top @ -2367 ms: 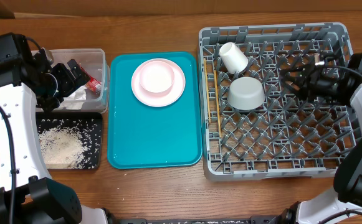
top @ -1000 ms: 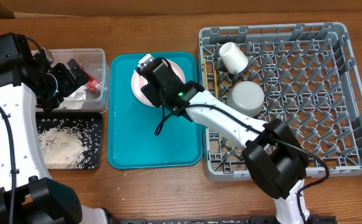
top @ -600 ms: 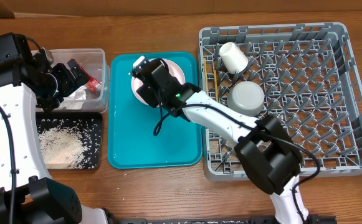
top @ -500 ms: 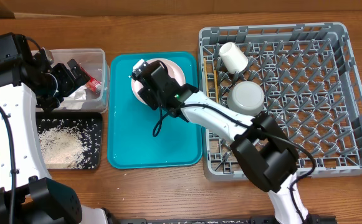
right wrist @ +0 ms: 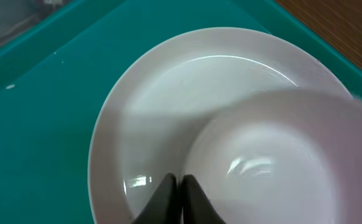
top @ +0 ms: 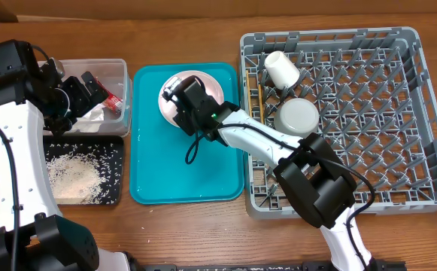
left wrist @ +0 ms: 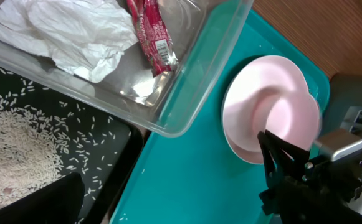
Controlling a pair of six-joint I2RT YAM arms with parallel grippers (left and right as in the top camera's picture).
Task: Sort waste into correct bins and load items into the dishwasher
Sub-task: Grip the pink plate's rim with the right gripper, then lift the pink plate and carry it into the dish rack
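Next, my right gripper rises, brings its bowl over the rack's wires beside the other bowl, tips it opening-down and releases it, as the grey rack holds that other bowl bottom-up.
Just above the plate, which lies on the teal tray, a small pink bowl is held. My right gripper is shut on that bowl's near rim. In the overhead view the arm hides the bowl. My left gripper hangs open and empty over the clear tub, which holds the napkin and the red wrapper. Rice lies in the black tray. The grey rack holds a white cup, another bowl and chopsticks.
The teal tray lies between the two bins on the left and the rack on the right. My right arm stretches from the rack's front-left corner across the tray. Bare wood runs along the table's front and back edges.
My right arm swung from the rack over to the plate, then its jaws closed on the bowl's rim. The left arm has stayed still.
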